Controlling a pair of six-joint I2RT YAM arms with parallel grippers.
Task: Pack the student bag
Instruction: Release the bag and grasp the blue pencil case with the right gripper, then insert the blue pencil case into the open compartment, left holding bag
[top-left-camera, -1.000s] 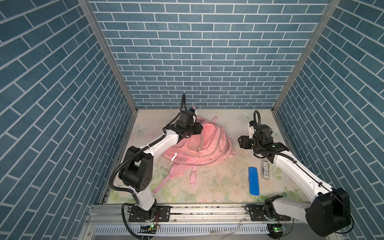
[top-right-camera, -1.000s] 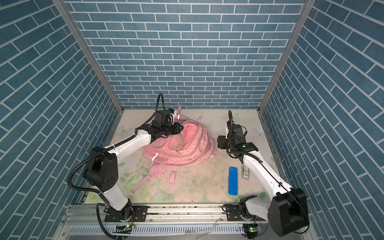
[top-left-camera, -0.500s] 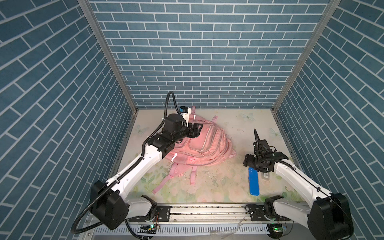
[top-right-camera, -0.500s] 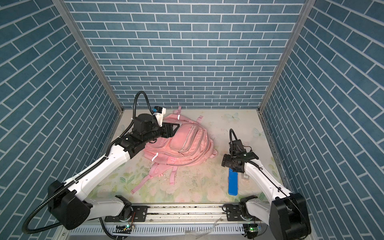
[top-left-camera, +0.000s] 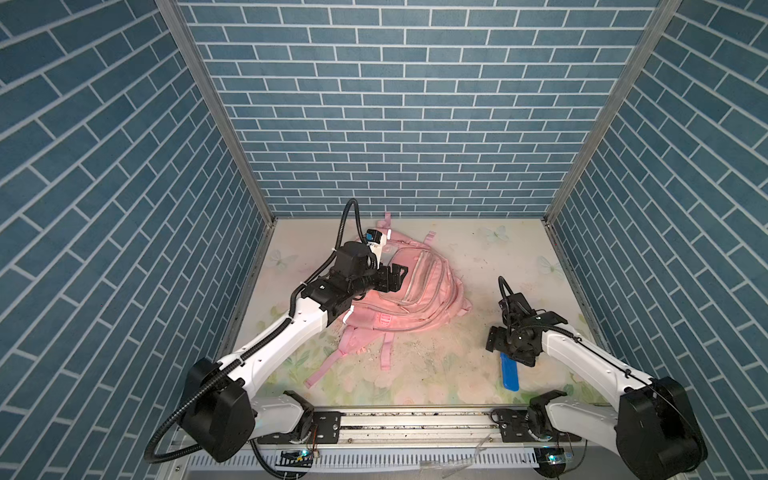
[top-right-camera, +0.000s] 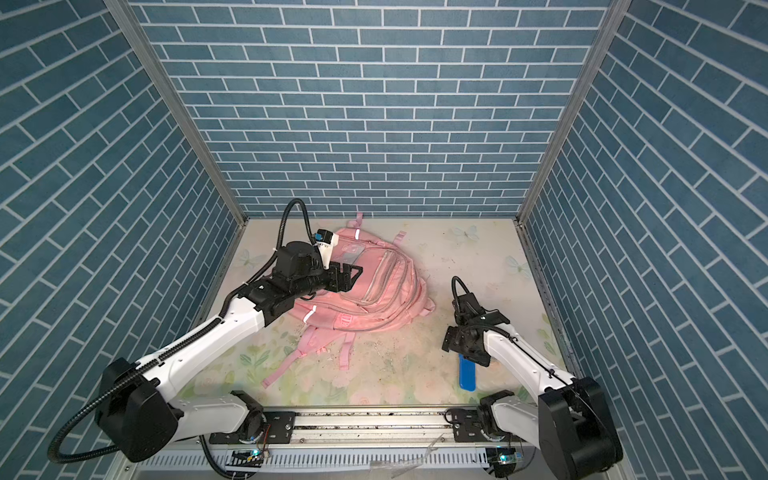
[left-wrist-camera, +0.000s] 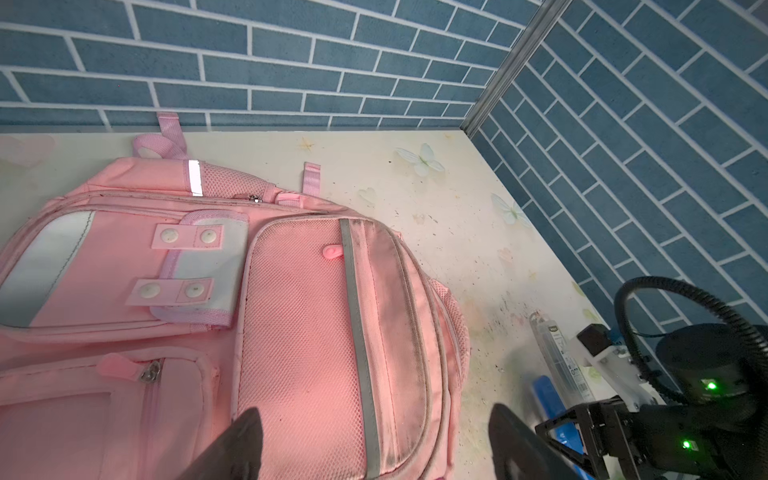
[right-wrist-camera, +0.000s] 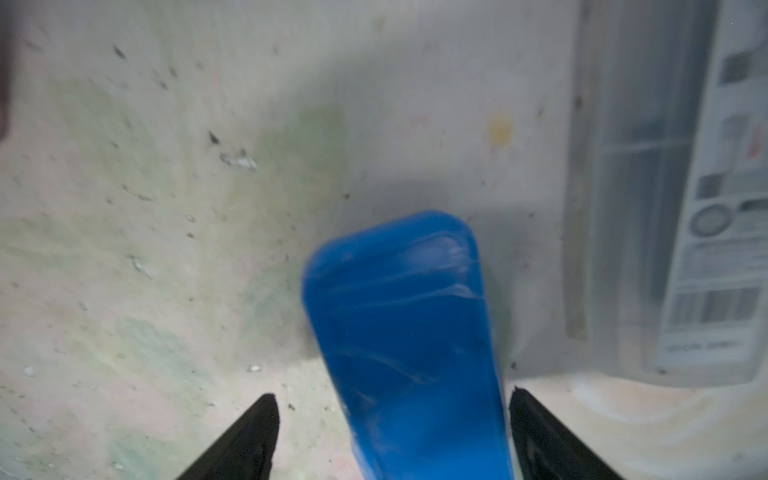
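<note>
My gripper's fingers are on both sides of only the far part of the blue case, so next my right gripper needs to move back and down over the near half of the blue case (top-left-camera: 509, 372) and close there.
The student bag (top-left-camera: 419, 291) (top-right-camera: 382, 291), a pink backpack, lies flat at the back left of the table with its straps trailing toward the front. In the left wrist view its mesh front pocket (left-wrist-camera: 311, 316) shows near the middle of the picture. My left gripper (top-left-camera: 397, 276) (top-right-camera: 351, 278) (left-wrist-camera: 374, 419) hovers open above the bag, holding nothing. My right gripper (top-left-camera: 494, 340) (top-right-camera: 451, 338) (right-wrist-camera: 392, 399) is open, low over the table. A long blue case (top-left-camera: 509, 372) (top-right-camera: 467, 374) (right-wrist-camera: 399, 316) lies between its spread fingers, which stand apart from it.
A clear packet with a printed label (right-wrist-camera: 685, 208) (left-wrist-camera: 557, 353) lies beside the blue case, toward the right wall. Brick-patterned walls close the table on three sides. The metal rail (top-left-camera: 415, 419) runs along the front edge.
My left gripper opened, let go of the bag's top and drew back a little above it. My right gripper swung toward the front, came down over the blue case and opened wider.
</note>
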